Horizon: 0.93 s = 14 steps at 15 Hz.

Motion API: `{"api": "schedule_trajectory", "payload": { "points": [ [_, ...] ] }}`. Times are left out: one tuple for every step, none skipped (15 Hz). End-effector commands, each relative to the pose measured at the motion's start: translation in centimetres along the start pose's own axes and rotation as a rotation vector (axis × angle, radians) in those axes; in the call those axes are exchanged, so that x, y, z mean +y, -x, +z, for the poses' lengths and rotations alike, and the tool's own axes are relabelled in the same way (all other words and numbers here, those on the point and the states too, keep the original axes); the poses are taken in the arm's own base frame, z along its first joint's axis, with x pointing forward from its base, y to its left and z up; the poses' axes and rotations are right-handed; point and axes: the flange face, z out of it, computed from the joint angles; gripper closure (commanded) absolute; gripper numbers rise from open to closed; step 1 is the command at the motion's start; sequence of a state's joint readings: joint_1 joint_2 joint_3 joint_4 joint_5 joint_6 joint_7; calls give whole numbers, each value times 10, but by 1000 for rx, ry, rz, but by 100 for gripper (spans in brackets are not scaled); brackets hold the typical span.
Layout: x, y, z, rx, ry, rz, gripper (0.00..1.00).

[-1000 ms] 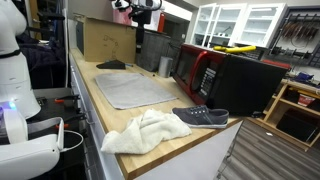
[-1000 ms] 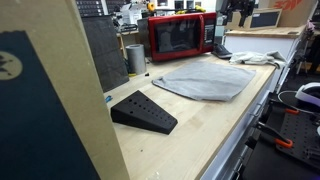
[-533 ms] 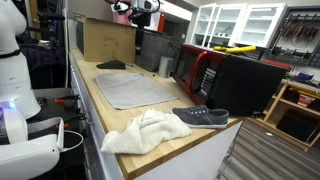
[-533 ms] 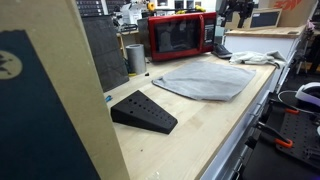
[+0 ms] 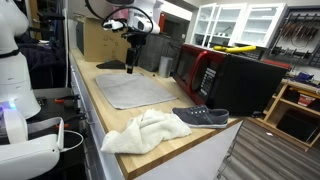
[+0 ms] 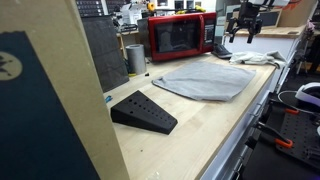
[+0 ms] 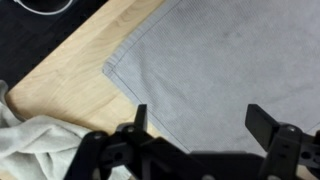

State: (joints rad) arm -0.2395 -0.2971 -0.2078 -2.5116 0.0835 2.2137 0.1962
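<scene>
The robot's gripper will next move down and back onto the grey mat's corner near the towel and close on a fold of the mat, because that corner is flat and uncovered.
My gripper hangs open in the air above a flat grey mat spread on the wooden counter. Nothing sits between the two dark fingers. In the wrist view one corner of the mat lies up and to the left of the jaws. A crumpled white towel rests on the wood beside that corner. A dark shoe lies next to the towel.
A red microwave stands along the back of the counter, with a metal cup beside it. A black wedge-shaped block sits past the mat's other end, near a cardboard box.
The arm has come down from high above the counter toward the grey mat. The jaws have stayed open. Mat, towel and shoe have not moved.
</scene>
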Motion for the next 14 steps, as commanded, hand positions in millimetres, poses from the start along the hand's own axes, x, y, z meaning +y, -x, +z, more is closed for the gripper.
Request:
{"api": "schedule_trajectory", "payload": {
  "points": [
    [33,10,17,-27,7,25,0],
    [43,7,25,-25,25,27,0],
    [50,5,31,-30,35,35,0],
    [58,2,39,-26,49,46,0],
    [64,1,46,-26,52,56,0],
    [68,-2,53,-23,53,71,0],
    [71,-5,59,-20,52,81,0],
    [71,-7,64,-17,46,88,0],
    [71,-9,70,-16,45,91,0],
    [70,-10,76,-17,43,95,0],
    [70,-9,84,-22,45,100,0],
    [73,-8,93,-30,51,105,0],
    [76,-6,99,-38,54,109,0],
    [81,-3,104,-46,56,113,0]
  ]
}}
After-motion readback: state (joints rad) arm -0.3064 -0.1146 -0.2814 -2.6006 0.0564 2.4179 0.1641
